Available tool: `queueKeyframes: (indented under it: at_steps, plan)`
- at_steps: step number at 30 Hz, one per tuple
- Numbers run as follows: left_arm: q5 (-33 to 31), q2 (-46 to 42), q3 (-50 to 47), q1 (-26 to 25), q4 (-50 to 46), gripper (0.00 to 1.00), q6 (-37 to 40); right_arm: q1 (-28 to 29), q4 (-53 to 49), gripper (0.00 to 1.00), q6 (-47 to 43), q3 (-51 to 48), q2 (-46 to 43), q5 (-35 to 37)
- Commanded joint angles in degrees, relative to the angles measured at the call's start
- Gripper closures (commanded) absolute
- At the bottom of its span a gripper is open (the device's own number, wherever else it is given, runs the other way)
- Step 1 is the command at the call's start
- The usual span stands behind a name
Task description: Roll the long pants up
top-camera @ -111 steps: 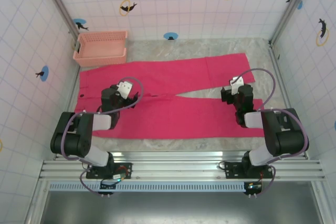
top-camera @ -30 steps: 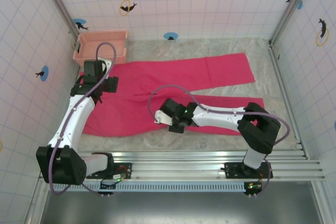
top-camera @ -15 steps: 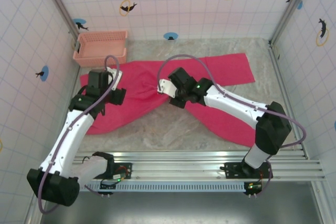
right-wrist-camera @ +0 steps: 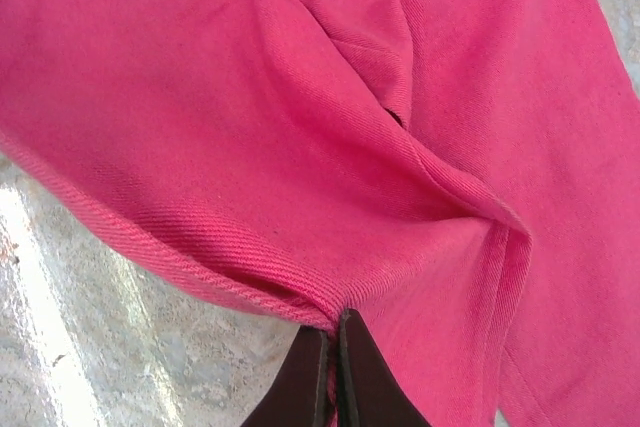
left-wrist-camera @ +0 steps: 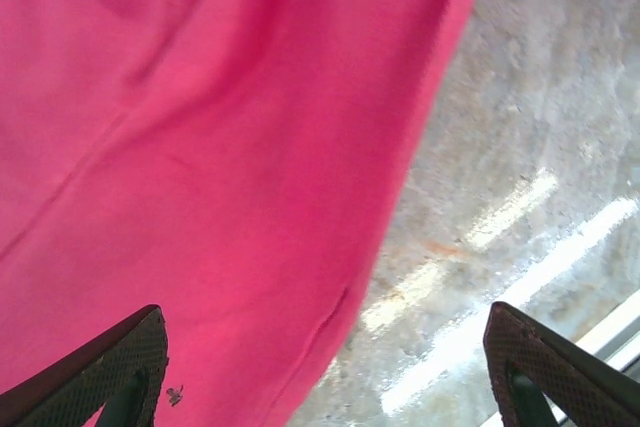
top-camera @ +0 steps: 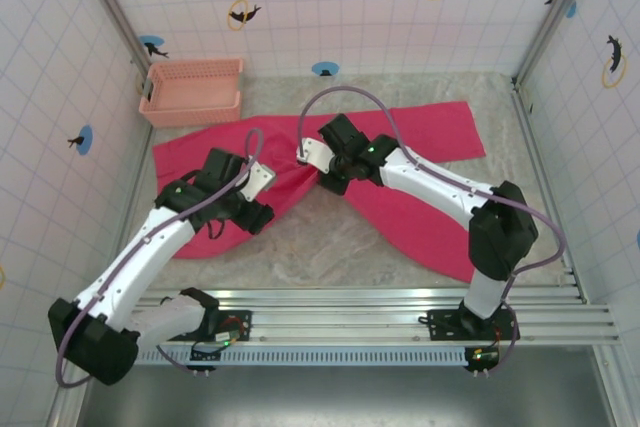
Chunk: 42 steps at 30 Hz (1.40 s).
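Note:
My right gripper should next pull the pinched fold outward to the far leg and release it there, because the far leg lies outward and the near leg slants away from it.
The long pants [top-camera: 420, 137] are bright pink-red and lie across the table, the waist at the left and the near leg pulled into a slant. My right gripper [top-camera: 324, 183] is shut on a fold of the pants' hemmed edge near the crotch. In the right wrist view its fingertips [right-wrist-camera: 335, 347] pinch that edge of the pants [right-wrist-camera: 350, 97], lifted off the table. My left gripper [top-camera: 256, 215] hovers open over the near edge of the waist part. Its fingers [left-wrist-camera: 110, 372] straddle the pants' edge [left-wrist-camera: 200, 147] and bare table, holding nothing.
A pale pink lattice basket [top-camera: 192, 90] stands at the far left corner, beside the pants' waist. The grey marbled table [top-camera: 300, 252] shows in front of the cloth. Metal posts and tiled walls close in both sides, and a rail [top-camera: 330, 312] runs along the near edge.
The right gripper has dragged the near leg's outer edge back to the middle, slanting that leg. The left gripper has swung from the far-left waist corner toward the near waist edge.

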Motion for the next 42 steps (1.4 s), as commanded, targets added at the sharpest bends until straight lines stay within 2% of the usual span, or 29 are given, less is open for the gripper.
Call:
queueKeyframes:
  at_steps: [1,10,15,17,18,19,20,21,25,34,38,42]
  plan:
    - [2.3,2.9,1.5,-1.0,-2.2,0.16,-1.0,-0.4,0.8,1.00,1.5,3.0,1.0,-0.9]
    - [4.3,7.5,1.0,-1.1,-1.2,0.15,-0.6,-2.3,1.5,1.00,2.8,3.2,0.1,-0.7]
    - [0.6,12.0,2.2,-1.0,-1.3,0.18,-1.0,-4.3,2.4,1.00,3.6,2.7,-1.3,-2.0]
    - [-2.2,14.6,3.0,-1.0,-1.6,0.29,-1.2,-5.0,2.9,1.00,3.8,2.3,-1.9,-2.9]
    - [-3.9,16.2,3.6,-0.8,-2.1,0.41,-1.1,-5.3,3.2,1.00,4.0,2.2,-2.1,-2.9]
    - [-5.9,17.7,4.3,-0.7,-2.8,0.62,-0.9,-5.5,3.3,1.00,4.1,2.0,-2.3,-3.4]
    - [-9.6,19.5,5.1,-0.5,-3.7,1.00,-1.8,-5.8,3.4,1.00,4.0,2.1,-2.4,-3.7]
    - [-12.7,20.8,5.6,0.1,-4.4,1.00,-2.8,-6.1,3.4,1.00,4.1,2.1,-2.5,-3.8]
    - [-11.1,23.1,6.8,3.8,-4.5,1.00,-2.9,-6.8,2.9,1.00,3.8,2.6,-2.4,-4.5]
    - [-18.8,23.0,17.1,7.8,-5.9,1.00,1.0,-8.5,0.2,1.00,3.2,5.3,-1.2,-6.3]
    - [-21.6,28.9,26.6,9.8,-7.9,1.00,4.9,-9.3,-4.2,1.00,2.3,12.2,2.9,-8.2]
    - [-22.7,34.9,34.5,12.0,-7.9,1.00,8.9,-10.7,-12.1,1.00,0.7,22.1,10.7,-8.8]
